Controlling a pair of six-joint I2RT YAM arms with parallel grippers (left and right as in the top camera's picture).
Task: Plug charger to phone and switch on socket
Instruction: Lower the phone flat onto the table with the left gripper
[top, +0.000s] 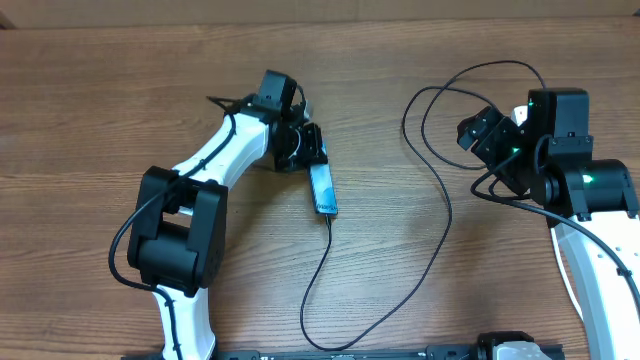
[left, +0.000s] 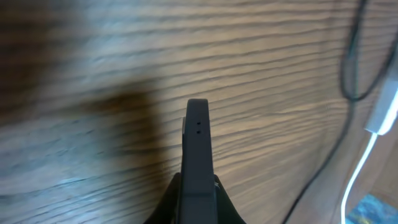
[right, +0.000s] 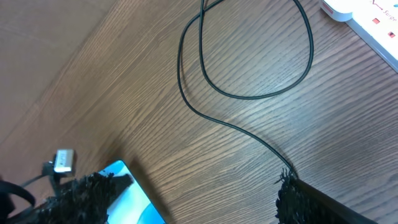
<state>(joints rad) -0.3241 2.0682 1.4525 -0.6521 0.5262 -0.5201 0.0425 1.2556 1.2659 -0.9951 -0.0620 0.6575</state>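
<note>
The phone (top: 322, 190) comes down in my left gripper next, easing slightly back onto the bare wood beneath it for release there, as the cable already joins its near end.
The phone (top: 322, 190) juts from my left gripper (top: 312, 150) at table centre, cyan screen showing. In the left wrist view it is a dark slim edge (left: 198, 143) clamped in the shut left gripper (left: 198, 180). The charger's black cable (top: 440, 230) leaves the phone's near end, curves along the front and loops up to my right gripper (top: 480, 135). My right gripper (right: 193, 186) stands open over bare wood, the cable (right: 249, 93) passing beneath its right finger (right: 311, 199). The phone's screen (right: 134, 199) shows at lower left. The white socket (right: 367, 15) sits top right.
A white cord (left: 373, 124) and a dark cable (left: 348, 68) run along the right of the left wrist view. A small metal connector (right: 62, 160) on black wire lies by the right gripper's left finger. The table's back edge (top: 320, 22) is near.
</note>
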